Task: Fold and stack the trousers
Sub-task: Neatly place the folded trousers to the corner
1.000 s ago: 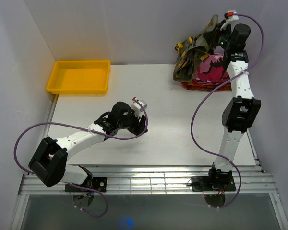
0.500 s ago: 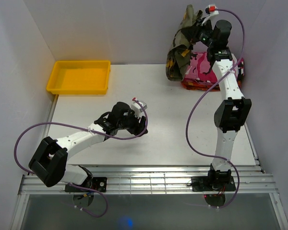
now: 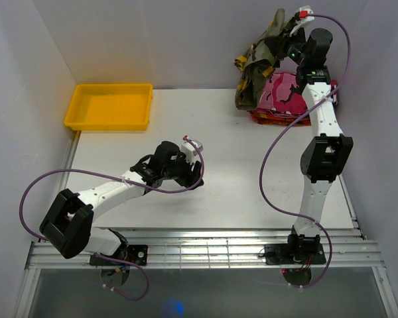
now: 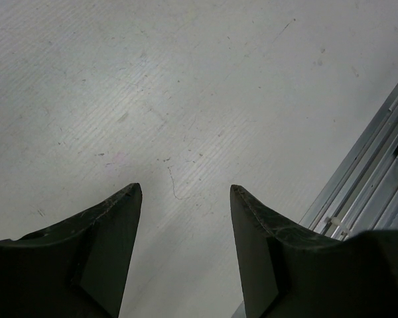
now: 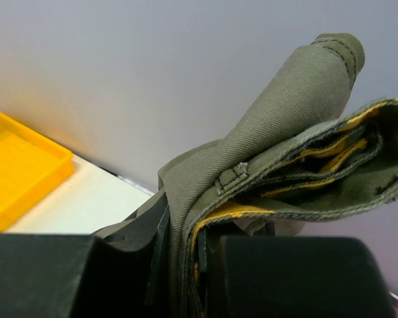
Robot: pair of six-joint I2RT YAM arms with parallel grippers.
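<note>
The trousers (image 3: 260, 61) go right in the top view, then down for my right gripper's release next, since they overhang the pink camouflage garment's edge below the gripper.
The trousers (image 3: 260, 61), olive camouflage with yellow-orange patches, hang bunched in the air at the back right, lifted off the pile below. My right gripper (image 3: 289, 34) is shut on their upper edge. In the right wrist view the folded olive cloth with yellow seams (image 5: 278, 106) is pinched between the fingers of the right gripper (image 5: 189, 245). My left gripper (image 3: 198, 173) hovers low over the middle of the table, far from the trousers. It stands open with only bare table between its fingers (image 4: 184, 189).
A pink, white and black camouflage garment (image 3: 286, 94) lies on an orange-red one (image 3: 278, 120) at the back right corner. A yellow tray (image 3: 109, 106) sits at the back left, also seen in the right wrist view (image 5: 20, 165). Metal rails (image 4: 371, 185) run along the table's near edge.
My right gripper has raised the trousers higher off the pile, swinging them left and then a little back to the right. The left arm has not moved.
</note>
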